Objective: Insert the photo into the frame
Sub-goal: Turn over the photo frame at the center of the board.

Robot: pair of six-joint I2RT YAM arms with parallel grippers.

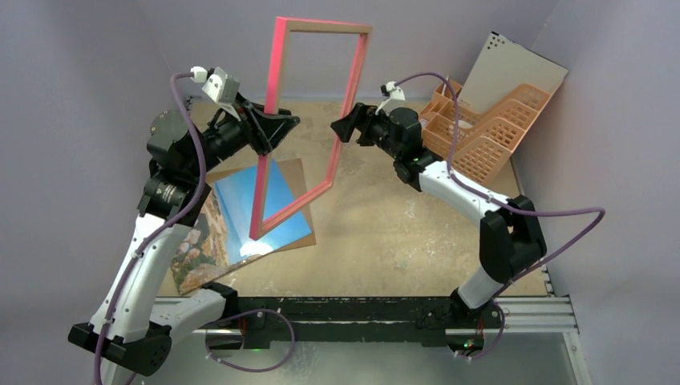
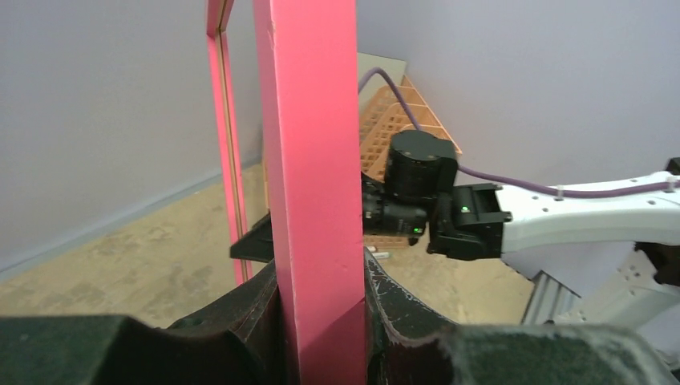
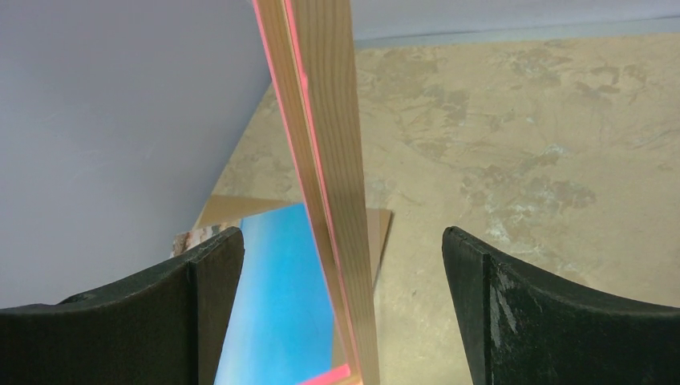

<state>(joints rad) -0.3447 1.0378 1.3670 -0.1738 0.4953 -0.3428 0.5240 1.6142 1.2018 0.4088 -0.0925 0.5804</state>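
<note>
The left gripper moves down next, tilts the upright frame (image 1: 271,96) flat and releases it on the table below, with its left side across the blue sheet and the rest over bare tabletop.
The frame (image 1: 271,96) is held up in the air, tilted, its lower corner over the photo (image 1: 248,200). The photo lies face up on the table's left side, blue sky and rocky shore showing, on a brown backing board (image 1: 303,178). My left gripper (image 1: 274,122) is shut on the frame's left long bar; in the left wrist view the pink bar (image 2: 309,160) fills the gap between both fingers of the left gripper (image 2: 317,277). My right gripper (image 1: 343,127) is open and straddles the right long bar. In the right wrist view that pale wood bar (image 3: 329,160) passes between the wide fingers of the right gripper (image 3: 345,250), touching neither, with the photo (image 3: 273,297) below.
A peach plastic organiser (image 1: 481,132) stands at the back right with a pale board (image 1: 513,72) leaning in it. Purple-grey walls close in at the back and both sides. A metal rail (image 1: 529,313) runs along the table's near edge.
</note>
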